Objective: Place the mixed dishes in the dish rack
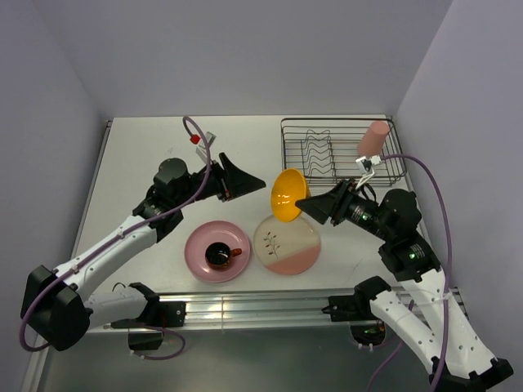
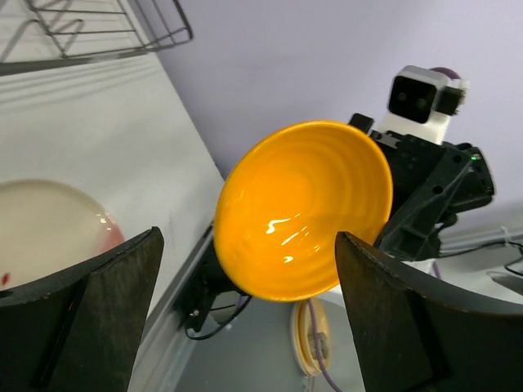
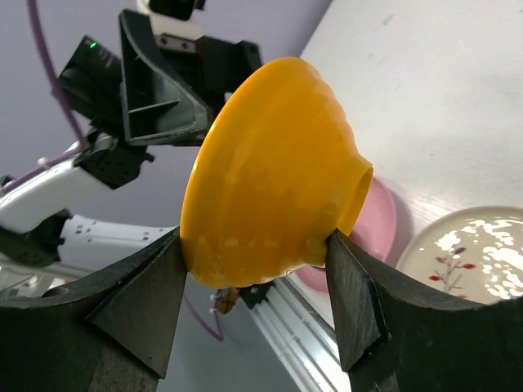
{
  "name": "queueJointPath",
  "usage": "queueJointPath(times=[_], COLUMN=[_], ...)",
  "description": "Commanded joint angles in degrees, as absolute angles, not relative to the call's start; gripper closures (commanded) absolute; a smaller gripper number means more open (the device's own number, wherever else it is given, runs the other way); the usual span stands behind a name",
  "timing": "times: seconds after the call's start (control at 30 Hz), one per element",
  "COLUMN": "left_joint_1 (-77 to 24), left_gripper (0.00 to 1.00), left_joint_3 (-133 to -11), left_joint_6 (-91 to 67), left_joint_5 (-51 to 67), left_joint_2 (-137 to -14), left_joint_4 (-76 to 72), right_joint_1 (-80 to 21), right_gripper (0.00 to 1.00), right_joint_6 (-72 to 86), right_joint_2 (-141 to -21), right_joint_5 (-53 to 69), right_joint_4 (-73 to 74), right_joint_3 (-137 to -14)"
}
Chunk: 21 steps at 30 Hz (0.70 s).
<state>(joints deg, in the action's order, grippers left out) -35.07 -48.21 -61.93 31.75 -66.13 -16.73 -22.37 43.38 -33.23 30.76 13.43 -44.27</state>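
The robot's right gripper will next swing outward, turn its fingers down, lower the bowl (image 1: pixel 288 194) into the empty space on the rack's near side by the pink tumbler, and let it go.
The yellow bowl (image 1: pixel 288 194) hangs tilted above the table, and my right gripper (image 1: pixel 309 202) is shut on it, one finger at its rim and the other at its foot (image 3: pixel 270 171). My left gripper (image 1: pixel 249 181) stands open just left of the bowl, its fingers apart from it; the bowl's inside (image 2: pixel 302 208) faces that camera. On the table lie the pink plate (image 1: pixel 200 249) with the small red-orange cup (image 1: pixel 219 255) on it, and the cream plate (image 1: pixel 286 243). The pink tumbler (image 1: pixel 373 139) leans at the right end of the dish rack (image 1: pixel 339 122).
The rack stands at the far right of the table, against the right wall. A small red-and-white object (image 1: pixel 196 139) is the camera mount on my left wrist. An aluminium rail (image 1: pixel 245 306) runs along the near edge between the arm bases.
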Motion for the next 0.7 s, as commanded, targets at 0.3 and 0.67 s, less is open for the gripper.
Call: queueJointPath(times=[0.3,0.67], left_joint_1=[-31.55,-31.46], left_gripper=[0.08,0.09], left_joint_3=[-46.93,-45.88], left_joint_6=[-53.62,-50.1], left_joint_5=[26.63,23.91], left_joint_2=[-62.67,-64.86], left_joint_4=[-6.33,-5.9], right_joint_1=[-22.15,-15.92], right_gripper=[1.0,1.0], right_joint_6=[30.77,19.34], right_joint_2=[-45.95,-65.82], right_joint_5=[9.95,-12.38], right_joint_4=[25.12,41.91], right_joint_3=[-64.23,-83.84])
